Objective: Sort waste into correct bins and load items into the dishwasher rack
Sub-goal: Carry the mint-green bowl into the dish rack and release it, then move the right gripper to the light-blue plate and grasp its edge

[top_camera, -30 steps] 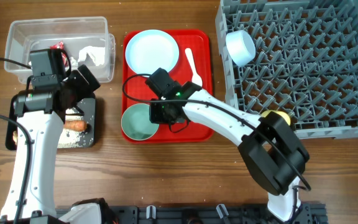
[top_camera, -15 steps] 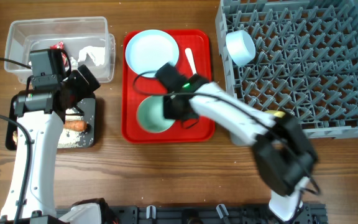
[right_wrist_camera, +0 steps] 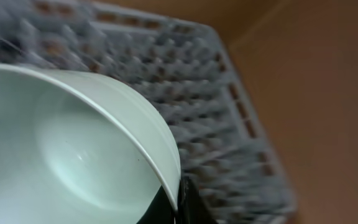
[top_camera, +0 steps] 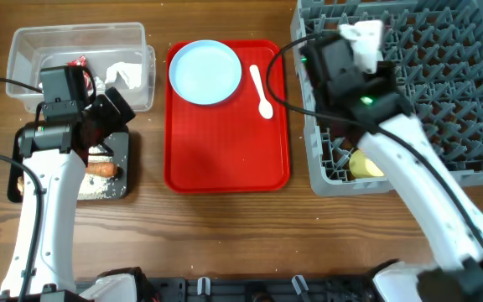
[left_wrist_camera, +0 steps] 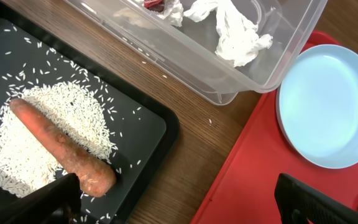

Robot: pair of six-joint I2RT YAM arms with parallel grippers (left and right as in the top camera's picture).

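My right gripper moves down toward the rack's wires just outward of that cup point(top_camera: 336, 141) and releases the blue-green bowl there next, since the yellow cup takes the rack's near corner.
My right gripper point(right_wrist_camera: 178, 200) is shut on the rim of a pale blue-green bowl point(right_wrist_camera: 73, 162) and holds it tilted over the grey dishwasher rack point(top_camera: 443, 101); in the overhead view this gripper point(top_camera: 352, 49) is above the rack's back-left part. The other bowl is hidden under the arm. A yellow cup point(top_camera: 366, 164) lies in the rack's front left. The pale blue plate point(top_camera: 205, 72) and white spoon point(top_camera: 261, 91) lie on the red tray. My left gripper point(left_wrist_camera: 185, 211) is open and empty beside the carrot point(left_wrist_camera: 61, 149), which lies on rice point(left_wrist_camera: 11, 155) in the black tray point(left_wrist_camera: 142, 124).
The clear tub point(top_camera: 32, 42) at the back left holds crumpled tissue point(left_wrist_camera: 235, 31) and a red wrapper point(top_camera: 77, 62). The red tray point(top_camera: 225, 151) sits between the bins and the rack. A few rice grains lie on the wooden table by the tub.
My right gripper has lifted the bowl off the red tray's front and swung it right and back over the rack. The left arm has not moved.
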